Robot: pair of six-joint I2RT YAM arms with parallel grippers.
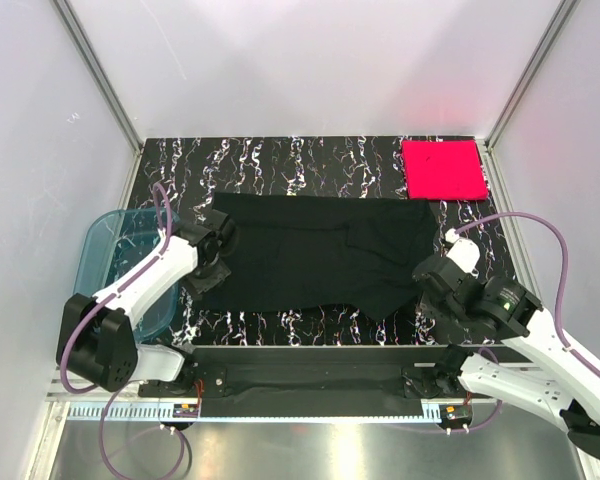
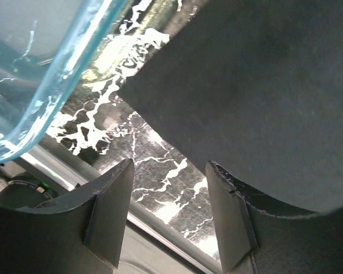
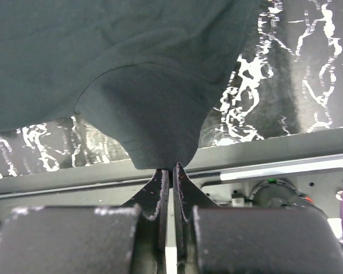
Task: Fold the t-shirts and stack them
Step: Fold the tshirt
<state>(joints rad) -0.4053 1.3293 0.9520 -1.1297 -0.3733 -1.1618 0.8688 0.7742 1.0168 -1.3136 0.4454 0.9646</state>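
The left gripper lowers onto the black t-shirt's near edge (image 1: pixel 210 305) (image 2: pixel 159 131) next, beside the t-shirt's corner by the tub. This is because only bare table shows between the gripper's open fingers.
A large black t-shirt (image 1: pixel 310 255) lies spread across the marbled table. A bright pink-red t-shirt (image 1: pixel 442 168), a neat square, sits at the back right corner. My left gripper (image 1: pixel 218 250) is at the black shirt's left edge, open. In the left wrist view only table shows between the fingers of the left gripper (image 2: pixel 168 165), and the black t-shirt (image 2: pixel 251 85) runs along the right finger. My right gripper (image 1: pixel 425 272) is at the shirt's near right corner. The right wrist view shows the right gripper (image 3: pixel 171 166) shut on a lifted fold of the black t-shirt (image 3: pixel 131 85).
A translucent blue plastic tub (image 1: pixel 105 245) stands at the table's left edge, close beside the left arm, and the tub (image 2: pixel 40 68) fills the upper left of the left wrist view. White walls enclose the table. The front rail (image 3: pixel 274 165) runs just below the right gripper.
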